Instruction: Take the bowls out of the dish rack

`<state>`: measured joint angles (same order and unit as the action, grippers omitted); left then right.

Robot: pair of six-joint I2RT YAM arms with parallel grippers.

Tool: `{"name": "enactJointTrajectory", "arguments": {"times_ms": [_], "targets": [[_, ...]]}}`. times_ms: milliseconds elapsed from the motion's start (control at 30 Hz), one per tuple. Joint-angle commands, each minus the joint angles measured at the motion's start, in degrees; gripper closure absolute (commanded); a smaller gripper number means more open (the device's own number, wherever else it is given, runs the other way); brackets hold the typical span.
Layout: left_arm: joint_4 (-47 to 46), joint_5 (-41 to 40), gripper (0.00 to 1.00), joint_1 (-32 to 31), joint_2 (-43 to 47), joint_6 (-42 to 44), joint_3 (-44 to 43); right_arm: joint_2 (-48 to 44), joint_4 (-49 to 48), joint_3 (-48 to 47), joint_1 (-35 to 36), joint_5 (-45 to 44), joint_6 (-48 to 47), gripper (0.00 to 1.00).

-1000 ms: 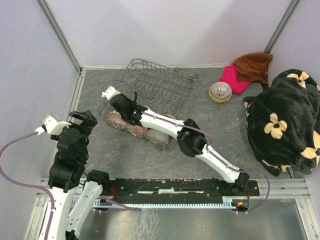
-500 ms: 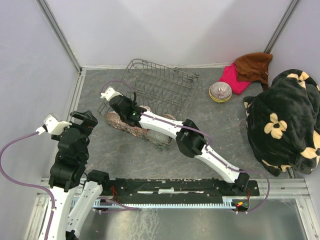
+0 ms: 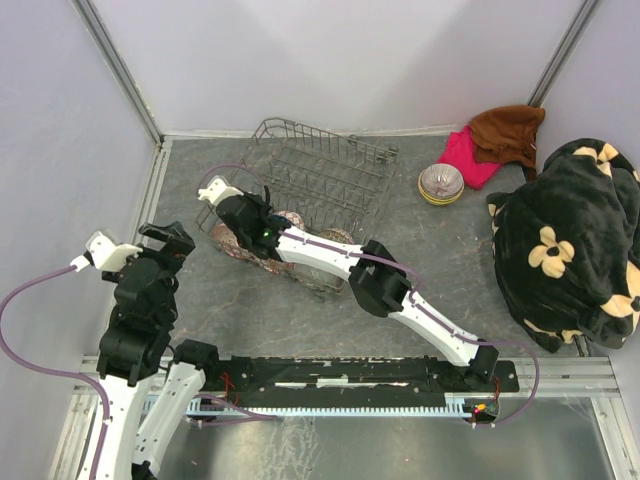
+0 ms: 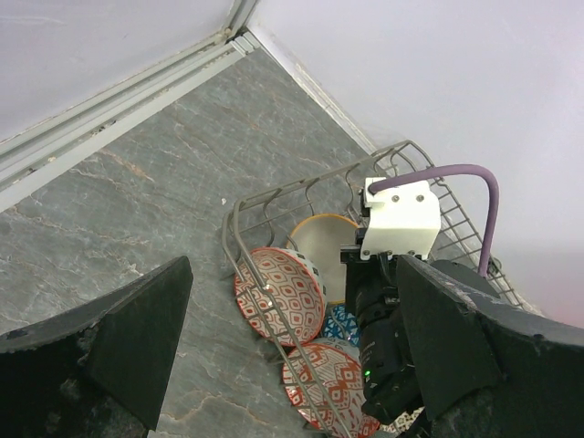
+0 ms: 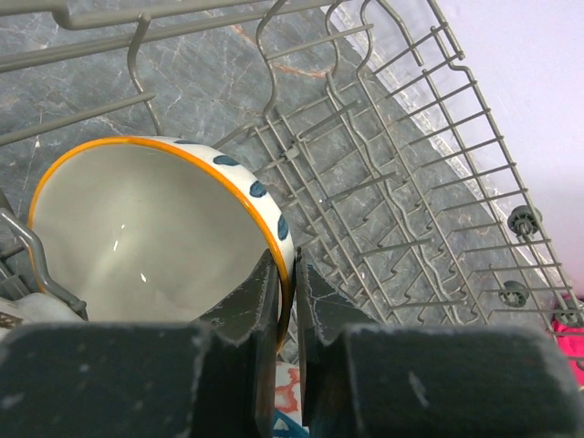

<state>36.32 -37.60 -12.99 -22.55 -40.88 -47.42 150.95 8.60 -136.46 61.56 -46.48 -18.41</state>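
Observation:
My right gripper should rise next, carry the cream bowl [image 5: 137, 228] over the small stack and lower to release, since that stands to its right in the top view.
The grey wire dish rack [image 3: 335, 170] stands tilted at the back middle of the table. Several patterned bowls [image 3: 238, 243] line its near side. In the left wrist view two of them are red-patterned bowls [image 4: 278, 292] behind the rack wires [image 4: 239, 239]. My right gripper [image 3: 266, 212] reaches into the rack's left end. In its wrist view that gripper [image 5: 290, 266] is shut on the rim of a cream bowl [image 5: 137, 228] with an orange edge and blue spots. The same bowl [image 4: 319, 242] shows in the left wrist view. My left gripper [image 3: 165, 245] hangs open left of the rack, holding nothing.
A small stack of bowls [image 3: 441, 184] sits on the table right of the rack. Behind it lie a pink cloth [image 3: 462, 157] and a brown cloth [image 3: 507, 130]. A black flowered blanket [image 3: 570, 240] fills the right side. Walls close the back and left.
My right gripper has shifted slightly left and to the front inside the rack, and its jaws have closed onto the cream bowl's rim. The left arm has not moved.

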Motion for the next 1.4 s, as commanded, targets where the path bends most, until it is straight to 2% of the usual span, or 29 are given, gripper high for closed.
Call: {"name": "enactJointTrajectory", "arguments": {"times_ms": [0, 467, 933, 1133, 1367], "targets": [[-1.75, -1.77, 0.01, -0.2, 0.71, 0.26, -0.49, -3.6, -9.5, -1.24, 1.07, -2.54, -1.48, 0.99], [-1.9, -1.3, 0.01, -0.13, 0.32, 0.04, -1.1, -8.19, -12.24, -2.67, 0.9, -5.12, -3.57, 0.99], [-1.67, -0.16, 0.01, -0.23, -0.61, -0.48, -2.96, -16.76, -9.5, 0.53, -2.98, -4.08, 3.12, 0.99], [-3.17, 2.29, 0.01, -0.21, -2.96, -0.6, -3.07, -24.68, 2.31, 2.78, -10.39, 0.44, 13.13, 0.99], [-8.15, 12.08, 0.01, -0.18, -10.69, -1.17, -1.65, -38.09, 16.39, 11.15, -28.27, 12.74, 27.24, 0.99]]}}
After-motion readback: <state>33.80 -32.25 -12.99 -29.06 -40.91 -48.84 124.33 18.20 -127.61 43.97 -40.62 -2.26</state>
